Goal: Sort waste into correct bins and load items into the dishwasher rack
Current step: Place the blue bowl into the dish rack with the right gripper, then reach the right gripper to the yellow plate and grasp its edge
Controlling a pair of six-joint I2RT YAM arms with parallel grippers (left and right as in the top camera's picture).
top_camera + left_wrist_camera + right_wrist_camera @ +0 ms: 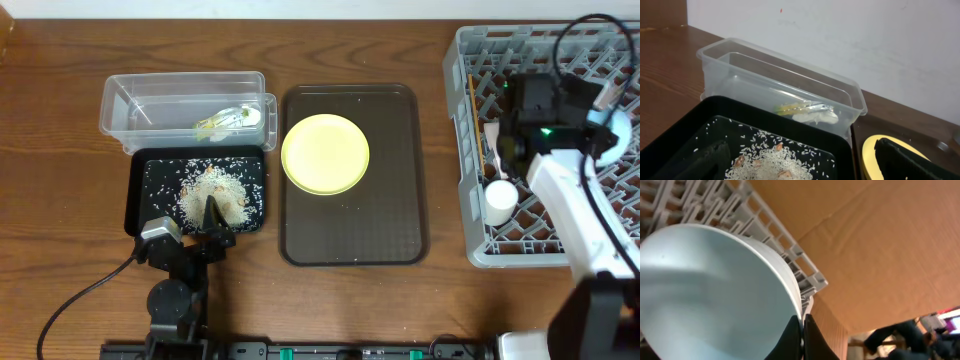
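The robot's right gripper should move the bowl, which is already on edge, to the left in the overhead view and release it, since rack slots toward the chopstick are that way.
My left gripper (213, 220) hangs open over the near edge of the black tray (140, 185), its fingers either side of a pile of rice scraps (212, 195) (775, 162). The green-and-yellow wrapper (225, 120) (807, 112) lies in the clear tub (180, 95). A yellow plate (325, 153) rests on the brown serving tray (400, 200). My right gripper (803, 337) is shut on the rim of the light-blue bowl (715, 290) (620, 130), held on edge inside the grey dishwasher rack (480, 250). A white cup (500, 200) stands in the rack, and a chopstick (471, 100) lies along its left side.
A cardboard wall (880, 245) stands just beyond the rack's right side. The black tray sits just in front of the clear tub at the left, with the brown tray between them and the rack. A cable (80, 300) trails from the left arm across the near table.
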